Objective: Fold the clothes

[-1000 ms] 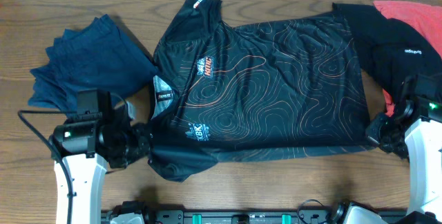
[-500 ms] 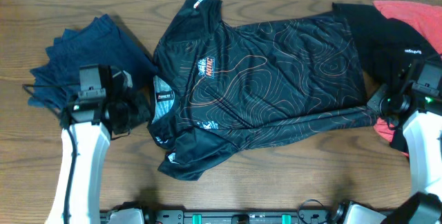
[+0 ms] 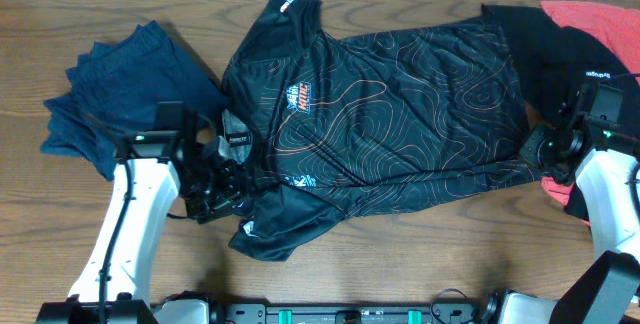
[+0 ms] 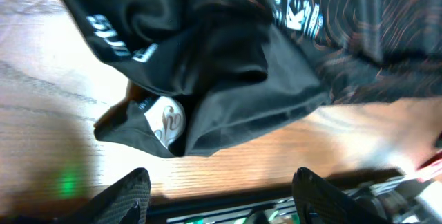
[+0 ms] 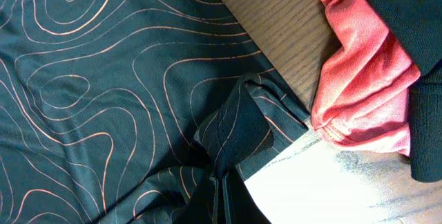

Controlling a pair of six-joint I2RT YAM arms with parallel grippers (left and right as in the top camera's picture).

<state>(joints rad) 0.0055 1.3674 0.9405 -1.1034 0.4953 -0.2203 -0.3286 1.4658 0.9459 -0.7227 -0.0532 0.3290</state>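
My right gripper holds the bunched hem corner and will next carry it outward over the jersey's flat side edge (image 3: 515, 127) (image 5: 215, 70) and let go of the cloth there.
The black jersey (image 3: 390, 104) with orange contour lines lies spread across the table, its lower hem partly lifted and creased. My left gripper (image 3: 228, 192) hovers open by the crumpled lower left sleeve (image 4: 228, 79). In the left wrist view its fingertips (image 4: 131, 193) stand wide apart over bare wood, with nothing between them. My right gripper (image 3: 532, 151) is shut on the jersey's lower right hem corner (image 5: 231, 131), and the cloth bunches into the closed jaws of that gripper (image 5: 222, 196).
A navy garment (image 3: 120, 89) lies rumpled at the far left. A plain black garment (image 3: 555, 59) and a red one (image 3: 590, 19) are piled at the right, and the red cloth (image 5: 359, 79) lies close beside my right gripper. Bare wood (image 3: 420, 254) shows along the front edge.
My right arm carried the jersey's lower edge away from the front edge, so the hem now sits farther back. My left gripper then opened, dropped the sleeve and moved down and toward the middle of the table.
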